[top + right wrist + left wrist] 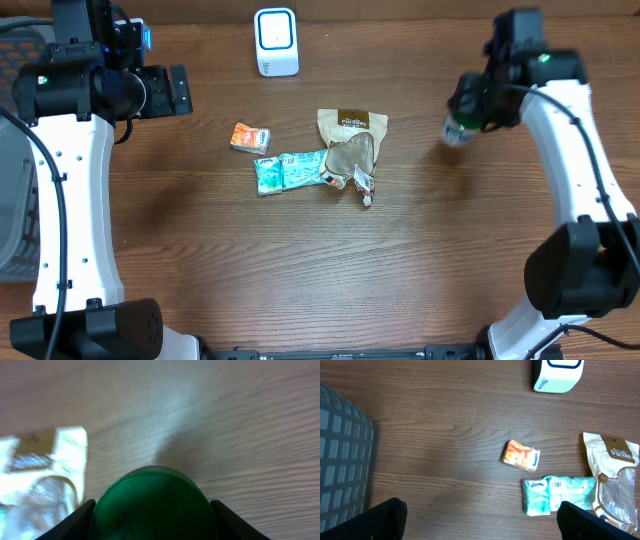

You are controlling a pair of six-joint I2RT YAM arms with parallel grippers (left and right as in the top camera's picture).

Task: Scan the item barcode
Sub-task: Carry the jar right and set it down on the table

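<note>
I will next lower the green item with my right gripper to stand it on the bare wood beside the beige pouch, then release it. The green item is hanging above that spot now.
My right gripper [465, 115] hangs above the table's right side, shut on the item, a round green thing [457, 130] that looks like a small bottle. In the right wrist view the green item [152, 500] fills the gap between both black fingers [75, 522] of the right gripper [152, 510]. The white barcode scanner [276, 42] stands at the back centre, also in the left wrist view as the scanner [557, 375]. My left gripper [170, 90] is at the back left, open and empty, its jaws spread wide over bare wood [480, 522].
An orange packet [250, 138], a teal tissue pack [290, 172] and a beige pouch [350, 140] with a small wrapper [363, 187] lie mid-table. A grey basket [340, 460] sits at the left edge [15, 200].
</note>
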